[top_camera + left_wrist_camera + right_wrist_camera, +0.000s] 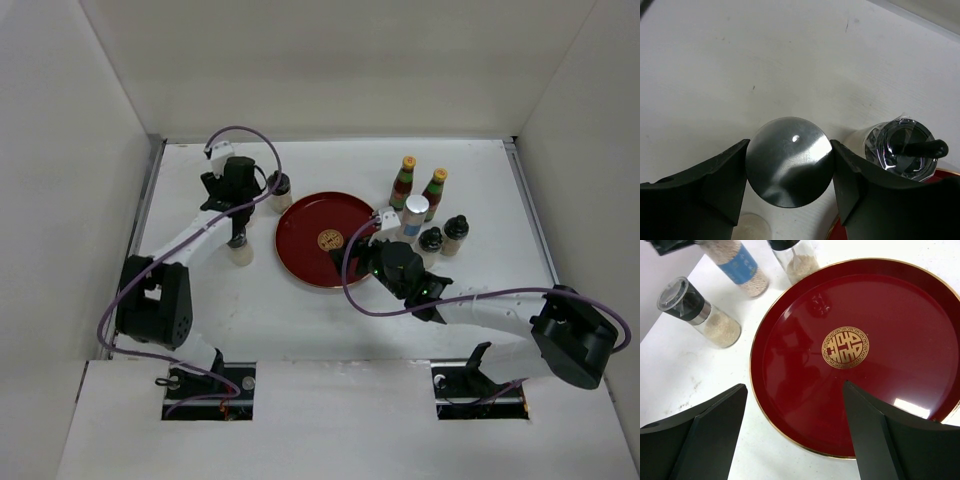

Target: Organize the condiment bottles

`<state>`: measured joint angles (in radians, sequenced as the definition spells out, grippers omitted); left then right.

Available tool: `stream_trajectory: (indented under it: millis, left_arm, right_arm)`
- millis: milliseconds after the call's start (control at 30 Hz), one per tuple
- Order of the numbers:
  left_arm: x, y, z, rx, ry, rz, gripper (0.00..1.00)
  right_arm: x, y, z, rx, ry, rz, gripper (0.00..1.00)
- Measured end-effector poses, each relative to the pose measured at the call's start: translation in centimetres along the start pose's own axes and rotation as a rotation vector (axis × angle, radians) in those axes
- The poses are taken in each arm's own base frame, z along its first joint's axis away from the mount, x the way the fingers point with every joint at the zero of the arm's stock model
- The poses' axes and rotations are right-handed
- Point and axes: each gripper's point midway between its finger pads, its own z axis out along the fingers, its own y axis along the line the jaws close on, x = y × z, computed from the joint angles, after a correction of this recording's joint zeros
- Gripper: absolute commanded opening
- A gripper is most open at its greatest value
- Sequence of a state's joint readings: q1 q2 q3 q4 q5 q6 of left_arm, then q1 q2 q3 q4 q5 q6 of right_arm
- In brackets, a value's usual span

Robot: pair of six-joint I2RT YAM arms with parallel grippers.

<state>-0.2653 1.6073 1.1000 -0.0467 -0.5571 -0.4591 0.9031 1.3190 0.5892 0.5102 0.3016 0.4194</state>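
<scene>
I will carry the bottle across the tray's rim with my left gripper, then lower and release it, because the tray's bare far part is to the gripper's right in the top view.
My left gripper [790, 150] is shut on the silver cap [785, 172] of a cylinder bottle with a blue label [740, 265], left of the red tray [300, 215]. It also shows in the top view [238, 208]. A dark-capped glass jar [904, 150] stands just right of it [280, 186]; another jar [240, 252] stands nearer [702, 312]. My right gripper [794, 390] is open and empty above the tray's near rim [790, 437]. Right of the tray stand two yellow-capped brown bottles [404, 182] [434, 190], a silver-capped cylinder [415, 214] and two dark-capped jars [430, 240] [455, 233].
The tray holds nothing and has a gold emblem [845, 347] in its middle. White walls close the table at the back and both sides. Purple cables [240, 132] loop over both arms.
</scene>
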Motion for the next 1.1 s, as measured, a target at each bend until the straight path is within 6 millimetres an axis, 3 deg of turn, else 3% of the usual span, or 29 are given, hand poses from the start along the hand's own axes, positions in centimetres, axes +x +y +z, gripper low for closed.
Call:
stream_trajectory:
  millis: [133,233,333,433,533,667,933,1100]
  left_arm:
    - [-2.6,1.1,-2.9,-0.001,-0.086,-0.032,0.35]
    - [-6.4,1.0,-6.0,0.034,-0.195,-0.088,0.35]
    - [-9.8,0.0,-9.5,0.102,-0.295,-0.152,0.36]
    - [-10.8,-1.9,-12.7,0.186,-0.332,-0.175,0.36]
    - [-9.7,-4.9,-14.9,0.285,-0.312,-0.16,0.37]
    - [-6.0,-8.7,-15.3,0.38,-0.234,-0.114,0.38]
    - [2.3,-12.4,-10.2,0.384,-0.065,0.019,0.39]
    - [5.1,-14.8,-7.9,0.393,-0.012,0.064,0.39]
  right_arm:
    - [0.0,0.1,0.0,-0.005,0.002,0.001,0.83]
    - [0.0,0.0,0.0,-0.003,0.002,0.005,0.82]
    - [-0.1,-0.4,0.1,0.003,-0.011,0.018,0.78]
    - [-0.2,-1.8,0.0,0.039,-0.02,0.042,0.65]
    - [-0.6,-3.9,-0.3,0.093,-0.042,0.08,0.44]
    - [-1.2,-6.5,-0.4,0.163,-0.067,0.143,0.4]
    - [-1.7,-7.6,-0.3,0.192,-0.085,0.196,0.43]
    - [-1.8,-7.9,-0.3,0.197,-0.087,0.206,0.44]
